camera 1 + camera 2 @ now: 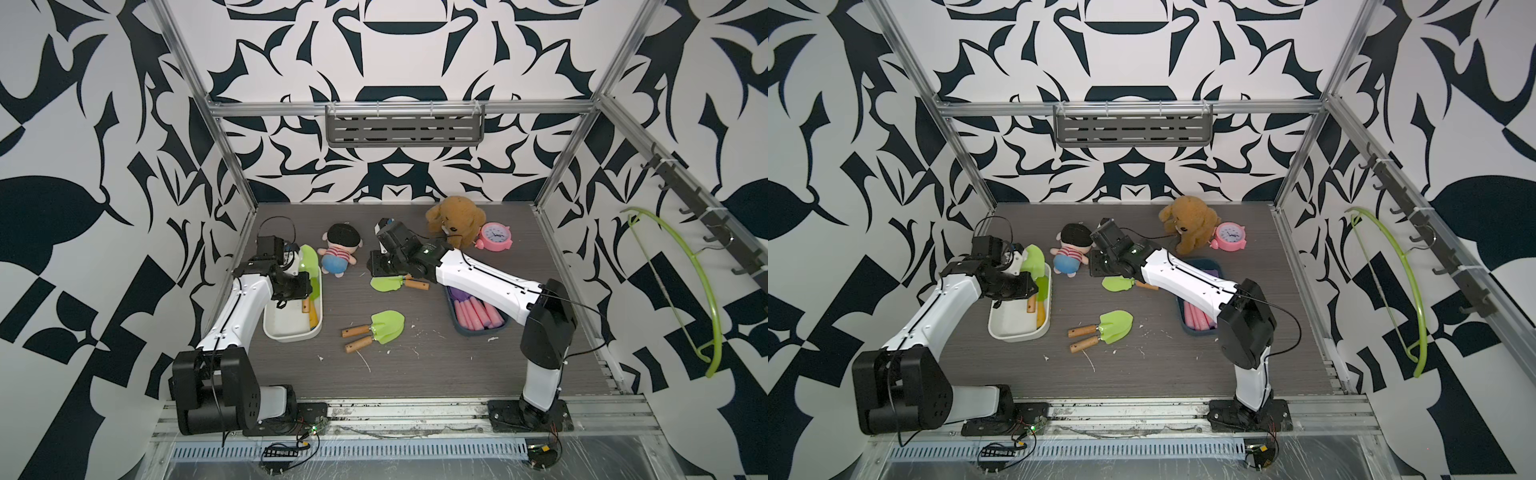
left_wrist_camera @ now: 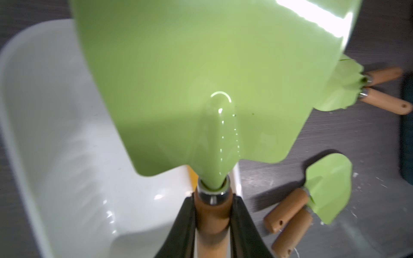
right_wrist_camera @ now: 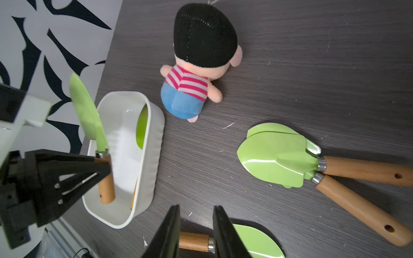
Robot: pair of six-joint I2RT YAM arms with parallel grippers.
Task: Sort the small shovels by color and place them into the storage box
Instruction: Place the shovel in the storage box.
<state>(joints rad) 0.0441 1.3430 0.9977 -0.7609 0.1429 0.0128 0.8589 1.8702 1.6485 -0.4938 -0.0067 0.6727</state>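
Observation:
My left gripper holds the green shovel. It will go down into the white storage box and let go of the shovel on the box's bare bottom (image 1: pixel 283 321) (image 2: pixel 133 189) beside the yellow handle, because that side of the box is empty.
My left gripper (image 2: pixel 213 198) is shut on the wooden handle of a green shovel (image 2: pixel 201 78). It holds the shovel tilted, blade up, over the white storage box (image 1: pixel 291 334). At least one more green shovel (image 1: pixel 316 286) lies inside that box. My right gripper (image 3: pixel 197 207) hangs open and empty above the table near two pairs of green shovels, one at the back (image 1: pixel 386 284) and one nearer the front (image 1: pixel 388 326). A wooden handle (image 3: pixel 194 241) on the table shows through its gap. Shovels with pink handles (image 1: pixel 478 316) lie in a dark blue box (image 1: pixel 1200 262) under the right arm.
A small doll in a striped shirt (image 1: pixel 336 253) lies between the white box and the right gripper. A brown teddy bear (image 1: pixel 455 222) and a pink alarm clock (image 1: pixel 494 236) stand at the back right. White scraps dot the table front. A green hanger (image 1: pixel 681 257) hangs on the right wall.

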